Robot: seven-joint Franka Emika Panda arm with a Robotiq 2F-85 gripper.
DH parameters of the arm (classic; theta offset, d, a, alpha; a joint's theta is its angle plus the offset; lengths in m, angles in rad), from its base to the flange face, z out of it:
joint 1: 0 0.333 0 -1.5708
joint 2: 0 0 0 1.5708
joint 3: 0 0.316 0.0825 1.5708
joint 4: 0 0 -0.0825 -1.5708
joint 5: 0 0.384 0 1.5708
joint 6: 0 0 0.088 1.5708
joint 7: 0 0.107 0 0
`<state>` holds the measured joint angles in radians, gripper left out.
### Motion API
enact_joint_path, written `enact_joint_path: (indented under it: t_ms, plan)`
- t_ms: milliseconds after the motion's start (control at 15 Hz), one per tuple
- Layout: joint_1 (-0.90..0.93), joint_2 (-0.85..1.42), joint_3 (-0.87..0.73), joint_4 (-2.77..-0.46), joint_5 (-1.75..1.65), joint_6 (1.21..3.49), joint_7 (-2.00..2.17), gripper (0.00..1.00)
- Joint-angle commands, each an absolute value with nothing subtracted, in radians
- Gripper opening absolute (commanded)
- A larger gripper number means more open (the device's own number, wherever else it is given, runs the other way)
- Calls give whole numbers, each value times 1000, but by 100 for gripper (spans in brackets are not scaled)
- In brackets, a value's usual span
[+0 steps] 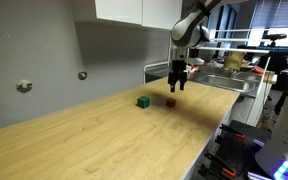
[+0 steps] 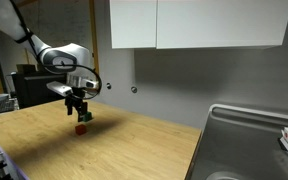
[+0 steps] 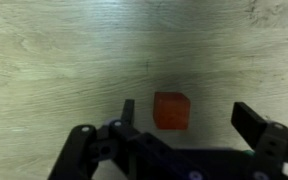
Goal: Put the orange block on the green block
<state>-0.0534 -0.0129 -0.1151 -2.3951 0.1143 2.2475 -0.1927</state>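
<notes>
The robot next needs to lower its open gripper down and outward over the orange block (image 1: pixel 170 101) (image 3: pixel 171 110) until the fingers are on either side of it, and then close, as the orange block rests on the tabletop below them.
The orange block (image 1: pixel 170 101) is a tiny red-orange cube on the wooden table; it also shows in an exterior view (image 2: pixel 81 128) and in the wrist view (image 3: pixel 171 110). The green block (image 1: pixel 143 101) sits a short way beside it; in the other exterior view the gripper hides most of it. My gripper (image 1: pixel 177 85) hangs just above the orange block, also seen in an exterior view (image 2: pixel 78 113). In the wrist view my gripper (image 3: pixel 189 115) is open, with the orange block between the fingers, nearer one of them, and untouched.
The wooden table (image 1: pixel 104 140) runs to a metal sink (image 2: pixel 246 140) at one end. A grey wall with two round fittings (image 1: pixel 24 86) stands behind the table. White cabinets (image 2: pixel 199 22) hang above.
</notes>
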Motion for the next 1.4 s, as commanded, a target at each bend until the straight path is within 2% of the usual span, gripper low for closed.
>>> enact_joint_path:
  t_ms: [0,600,667,733,800,1200,1333]
  plan:
    - [-63,119,-96,-2274,139,2188,-227,100]
    - [-83,353,-56,-2088,122,2079,-224,100]
    - [-86,367,-54,-2076,121,2074,-223,75]
    - [-88,376,-53,-2068,118,2068,-219,75]
    - [-90,383,-53,-2059,116,2064,-216,69]
    - [-99,371,-57,-2032,100,2043,-202,20]
    - [-95,359,-58,-2023,88,2038,-196,18]
